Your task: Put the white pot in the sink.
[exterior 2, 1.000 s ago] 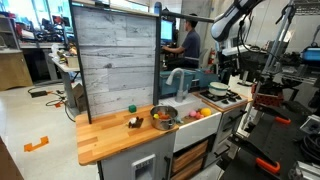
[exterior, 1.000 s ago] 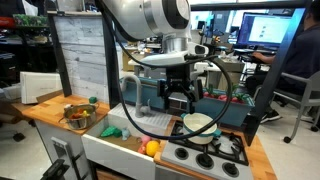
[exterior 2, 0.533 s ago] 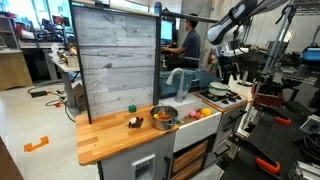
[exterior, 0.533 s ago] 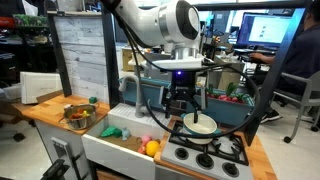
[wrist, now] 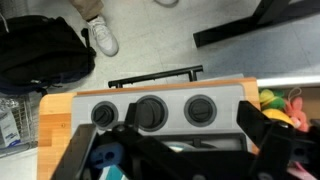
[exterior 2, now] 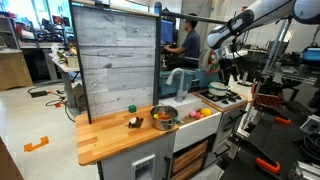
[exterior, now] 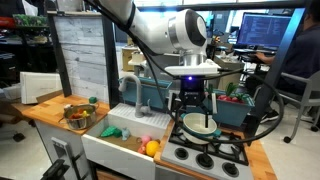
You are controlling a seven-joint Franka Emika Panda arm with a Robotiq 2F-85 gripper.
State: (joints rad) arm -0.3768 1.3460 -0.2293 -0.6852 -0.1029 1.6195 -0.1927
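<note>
My gripper should next turn and come down onto the white pot's sink-side rim [exterior: 184, 119], because the pot is just below its empty, spread fingers.
The white pot [exterior: 199, 124] is a shallow cream pot on a back burner of the light grey stovetop [exterior: 212, 156], to the right of the sink [exterior: 104, 146]. The sink is a white basin in the wooden counter and holds small colourful toys. My gripper [exterior: 193, 108] hangs just above the pot with its fingers spread, holding nothing. It also shows in an exterior view [exterior 2: 222, 78] over the stove end of the counter. In the wrist view my gripper [wrist: 170, 150] frames the stove knobs [wrist: 150, 112]; the pot is not clear there.
A metal bowl of colourful items [exterior: 76, 115] stands on the wooden counter [exterior: 45, 110] left of the sink. The grey-blue faucet [exterior: 130, 90] rises behind the sink. A tall grey backboard [exterior: 80, 55] stands behind the counter. A person sits at desks behind [exterior: 290, 60].
My arm has moved away from the exterior view 1 camera, in over the stove, and the gripper now sits over the white pot. The pot has not moved.
</note>
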